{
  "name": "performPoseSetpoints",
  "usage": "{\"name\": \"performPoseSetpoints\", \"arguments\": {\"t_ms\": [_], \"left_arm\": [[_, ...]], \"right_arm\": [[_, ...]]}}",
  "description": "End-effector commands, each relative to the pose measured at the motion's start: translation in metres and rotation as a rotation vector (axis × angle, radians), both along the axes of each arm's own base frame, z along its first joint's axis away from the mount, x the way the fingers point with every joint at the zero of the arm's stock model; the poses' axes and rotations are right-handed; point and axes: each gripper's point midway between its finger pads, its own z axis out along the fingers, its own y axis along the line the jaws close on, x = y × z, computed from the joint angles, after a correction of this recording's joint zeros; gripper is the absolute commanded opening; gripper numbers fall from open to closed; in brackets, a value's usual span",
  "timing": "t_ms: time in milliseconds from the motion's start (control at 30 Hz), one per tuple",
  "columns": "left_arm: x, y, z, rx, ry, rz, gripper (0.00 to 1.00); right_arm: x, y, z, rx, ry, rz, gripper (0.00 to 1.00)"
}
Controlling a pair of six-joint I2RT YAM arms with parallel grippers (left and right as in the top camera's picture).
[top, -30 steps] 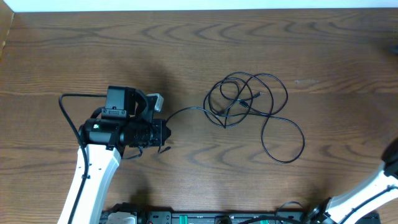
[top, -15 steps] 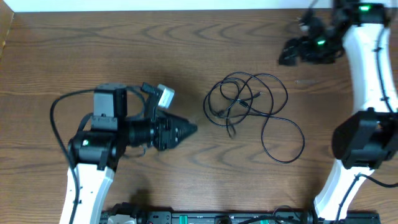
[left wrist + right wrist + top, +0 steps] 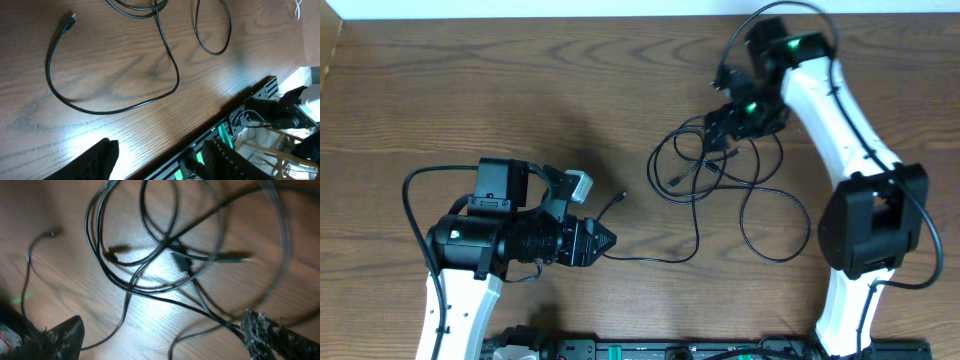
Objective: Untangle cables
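Observation:
The black cable's plug lies loose inside the loops, so the robot's right gripper needs to move down, to the left in the overhead view and back next, onto that plug.
The cables [image 3: 705,165] are thin black cords looped together right of the table's centre. One strand [image 3: 660,259] trails out toward the front left and ends in a small plug [image 3: 622,197]. My left gripper [image 3: 608,243] sits just left of that strand. In the left wrist view it [image 3: 162,157] is open with nothing between its fingers, and the strand [image 3: 105,111] lies beyond them. My right gripper [image 3: 728,125] hovers over the top of the tangle. In the right wrist view it [image 3: 160,335] is open, straddling the crossed cords [image 3: 175,247] below without holding them.
The wooden table [image 3: 470,80] reaches a white wall strip at the back. Along the front edge runs a black rail with green lights [image 3: 225,137]. My right arm [image 3: 860,130] arches over the table's right side.
My left gripper opened, let go of the strand and moved slightly up and toward the front right; the strand now lies in a loose loop. My right arm swung in over the tangle.

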Motion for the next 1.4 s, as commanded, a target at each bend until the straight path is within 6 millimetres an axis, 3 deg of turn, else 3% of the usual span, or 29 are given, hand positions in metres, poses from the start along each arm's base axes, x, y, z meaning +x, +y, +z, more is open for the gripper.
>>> {"name": "performPoseSetpoints", "arguments": {"t_ms": [0,167,467,767,967,1267,1367], "left_arm": [[-0.002,0.002,-0.002,0.011,0.0,-0.007,0.58],[-0.002,0.002,-0.002,0.012,0.002,-0.007,0.57],[-0.005,0.002,-0.003,0.012,0.013,-0.007,0.54],[-0.007,0.002,0.001,0.011,-0.008,-0.007,0.53],[-0.007,0.002,0.001,0.011,-0.009,-0.007,0.53],[-0.007,0.002,0.001,0.011,-0.008,-0.007,0.53],[-0.007,0.002,0.001,0.011,-0.008,-0.007,0.52]], "right_arm": [[-0.014,0.017,-0.023,-0.017,0.043,-0.004,0.94],[-0.026,0.037,-0.045,-0.017,0.045,0.017,0.87],[-0.032,0.063,-0.057,-0.004,0.016,0.041,0.74],[-0.026,0.065,-0.062,-0.082,-0.025,-0.035,0.7],[-0.018,0.062,-0.065,-0.134,-0.032,-0.208,0.7],[-0.023,0.064,-0.081,-0.176,-0.044,-0.295,0.69],[-0.026,0.066,-0.087,-0.176,-0.045,-0.286,0.56]]}}
